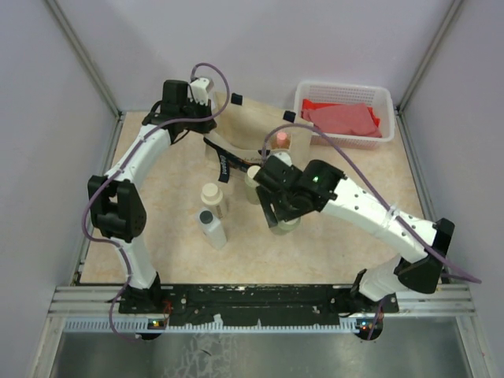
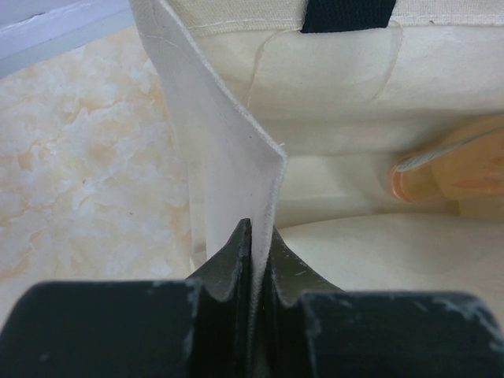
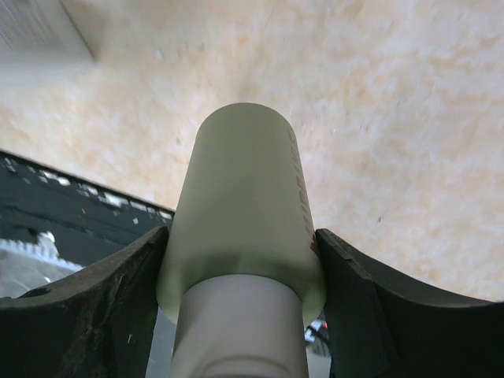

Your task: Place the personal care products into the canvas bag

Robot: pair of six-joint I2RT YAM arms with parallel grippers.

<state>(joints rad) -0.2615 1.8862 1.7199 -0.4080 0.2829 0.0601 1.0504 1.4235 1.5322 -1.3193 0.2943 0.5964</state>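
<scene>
I will lift my right gripper over the bag's near rim, lower the bottle inside and then let it go, because the empty space beside the peach-pink flask (image 1: pixel 281 139) is farther out than my right gripper.
The canvas bag (image 1: pixel 246 130) lies at the back middle of the table with its mouth open. My left gripper (image 1: pixel 197 93) is shut on the bag's left rim (image 2: pixel 236 157) and holds it up. The peach-pink flask (image 1: pixel 281 139) sits inside the bag and also shows in the left wrist view (image 2: pixel 457 169). My right gripper (image 1: pixel 277 211) is shut on an olive-green bottle (image 3: pixel 244 197) just below its cream cap and holds it above the table. A second olive-green bottle (image 1: pixel 252 183), a beige bottle (image 1: pixel 211 195) and a white dark-capped bottle (image 1: pixel 210 227) stand in front of the bag.
A white plastic basket (image 1: pixel 305 88) with red contents stands at the back right, beside the bag. Grey walls close the table on three sides. The dark base rail (image 1: pixel 260 298) runs along the near edge.
</scene>
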